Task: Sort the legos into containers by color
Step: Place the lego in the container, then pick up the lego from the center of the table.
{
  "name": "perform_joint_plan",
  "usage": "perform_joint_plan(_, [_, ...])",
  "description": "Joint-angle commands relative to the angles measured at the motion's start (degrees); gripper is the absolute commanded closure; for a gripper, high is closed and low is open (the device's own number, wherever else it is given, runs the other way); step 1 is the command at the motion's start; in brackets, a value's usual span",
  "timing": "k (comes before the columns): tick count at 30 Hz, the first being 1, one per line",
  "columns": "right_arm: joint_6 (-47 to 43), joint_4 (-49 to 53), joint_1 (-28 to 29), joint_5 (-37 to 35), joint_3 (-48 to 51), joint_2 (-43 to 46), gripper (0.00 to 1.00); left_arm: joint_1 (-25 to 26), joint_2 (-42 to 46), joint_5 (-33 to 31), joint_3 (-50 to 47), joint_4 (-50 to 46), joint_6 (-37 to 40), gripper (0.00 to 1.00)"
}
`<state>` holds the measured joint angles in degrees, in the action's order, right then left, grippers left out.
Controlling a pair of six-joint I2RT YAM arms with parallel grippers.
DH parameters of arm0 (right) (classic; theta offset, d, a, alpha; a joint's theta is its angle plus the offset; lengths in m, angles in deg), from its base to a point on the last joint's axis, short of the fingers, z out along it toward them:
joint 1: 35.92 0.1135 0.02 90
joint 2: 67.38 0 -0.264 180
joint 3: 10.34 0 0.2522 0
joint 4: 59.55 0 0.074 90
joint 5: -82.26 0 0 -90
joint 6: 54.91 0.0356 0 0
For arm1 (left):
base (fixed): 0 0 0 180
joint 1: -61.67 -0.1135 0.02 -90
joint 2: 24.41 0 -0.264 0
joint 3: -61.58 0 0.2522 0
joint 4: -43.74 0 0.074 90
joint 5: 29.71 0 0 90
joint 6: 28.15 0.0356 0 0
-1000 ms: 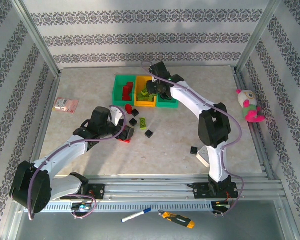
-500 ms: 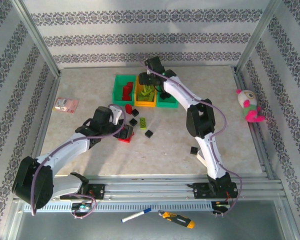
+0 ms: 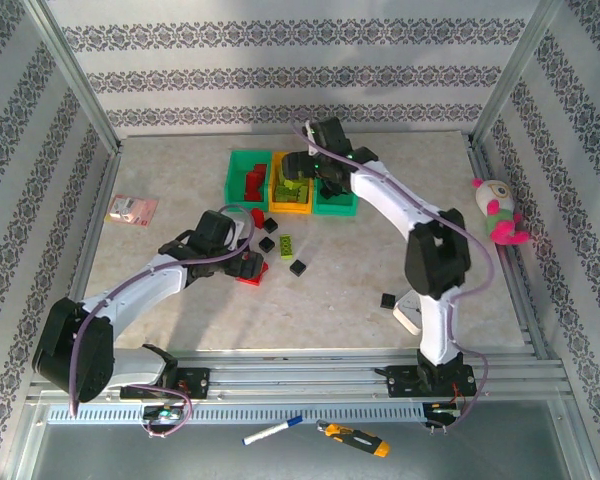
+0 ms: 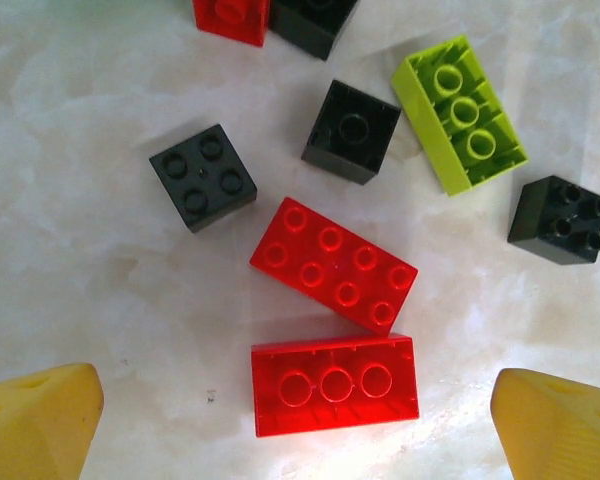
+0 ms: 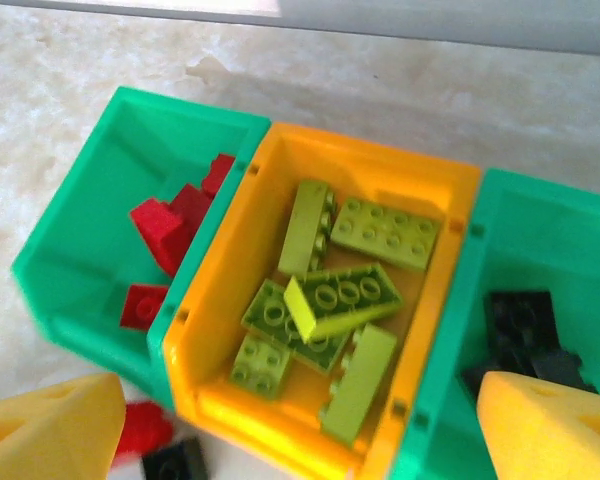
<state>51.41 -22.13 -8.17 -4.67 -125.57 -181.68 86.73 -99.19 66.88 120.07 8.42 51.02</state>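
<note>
My left gripper is open and needs to lower its fingers around the short ends of the upside-down red lego, then close along the lego's length.
The containers are three joined bins: a green one (image 5: 90,230) holding red legos (image 5: 175,225), an orange-yellow one (image 5: 225,270) holding several lime legos, and a green one (image 5: 540,230) holding black legos (image 5: 525,325). My right gripper (image 5: 298,430) hovers open over the orange-yellow bin, where a lime brick (image 5: 342,298) lies tilted on the pile. My left gripper (image 4: 300,430) is open and low over the table, with an upside-down red brick (image 4: 335,385) between its fingers. Beside it lie a studs-up red brick (image 4: 333,263), black bricks (image 4: 202,176) and a lime brick (image 4: 459,113).
A pink card (image 3: 132,208) lies at the left, and a stuffed toy (image 3: 496,210) rests at the right rail. One black brick (image 3: 387,300) and a white timer (image 3: 410,320) sit near the right arm's base. A pen (image 3: 273,432) lies below the front rail.
My right gripper has opened above the orange-yellow bin. My left gripper has lowered toward the red bricks, staying open.
</note>
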Motion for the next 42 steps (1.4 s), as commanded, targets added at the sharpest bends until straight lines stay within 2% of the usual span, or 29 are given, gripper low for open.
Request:
perform_joint_plan(1, [0.3,-5.1,0.2,1.3,8.5,8.2,0.04,1.9,-2.2,-1.3,2.6,-5.4,0.2,0.01])
perform_joint_plan(6, [2.4,-7.0,0.3,0.9,21.2,17.8,0.02,3.7,-7.7,-3.3,5.4,-9.6,-0.7,0.01])
perform_joint_plan(12, [4.0,-7.1,0.3,-0.5,30.5,24.7,0.02,5.0,-13.5,-2.9,7.9,-9.9,-4.0,0.00])
perform_joint_plan(18, [3.9,-6.7,-0.1,-0.9,33.0,27.1,0.02,5.3,-18.2,-2.4,9.6,-10.7,-7.4,0.03])
perform_joint_plan(22, [3.6,-6.7,-0.4,-0.6,32.6,27.1,0.02,5.5,-20.2,-2.1,10.2,-10.7,-9.0,0.10])
perform_joint_plan(24, [3.5,-6.7,-0.4,-0.5,32.3,26.9,0.02,5.6,-20.9,-1.8,10.5,-10.7,-9.3,0.16])
perform_joint_plan(31, [3.2,-6.5,-0.7,0.2,31.9,26.7,0.02,5.9,-20.2,-2.2,10.2,-11.0,-10.8,0.35])
perform_joint_plan(37, [2.8,-6.1,-1.0,0.6,31.7,26.9,0.02,6.0,-15.0,-2.4,9.0,-13.9,-11.2,0.40])
perform_joint_plan(42, [2.7,-6.1,-1.2,1.4,31.4,26.8,0.02,5.9,-8.5,-6.0,9.7,-17.4,-11.0,0.41])
